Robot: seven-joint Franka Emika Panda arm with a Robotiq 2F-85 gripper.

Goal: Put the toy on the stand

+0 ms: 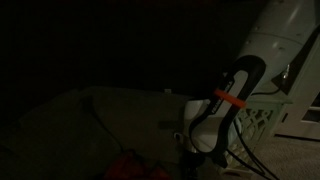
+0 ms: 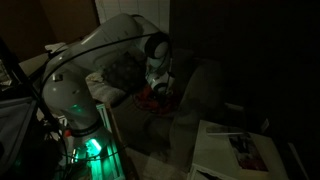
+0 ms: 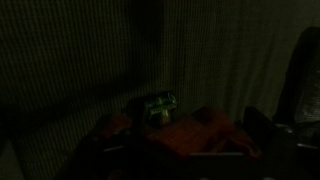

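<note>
Next, my gripper comes down open onto the green toy, as the toy still lies well below its fingers, next to the red cloth (image 2: pixel 152 102) (image 3: pixel 200 133).
The scene is very dark. The toy (image 3: pixel 190 135) is a small green thing next to a red cloth (image 3: pixel 160 107). It lies on a grey armchair seat and shows in the wrist view, while the red cloth shows in both exterior views (image 1: pixel 130 165) (image 2: pixel 150 100). My gripper (image 3: pixel 185 152) hangs well above the toy with the fingers wide apart, and looks open. It also shows in both exterior views (image 1: pixel 195 150) (image 2: pixel 158 88). The stand (image 1: pixel 268 112) is a white lattice-sided table beside the armchair, and its flat top shows in an exterior view (image 2: pixel 235 150).
The armchair's ribbed backrest (image 3: pixel 200 50) rises right behind the toy. Its armrest (image 2: pixel 195 100) lies between the seat and the stand. Papers (image 2: pixel 250 150) lie on the stand's top. The robot base with a green light (image 2: pixel 85 145) stands beside the chair.
</note>
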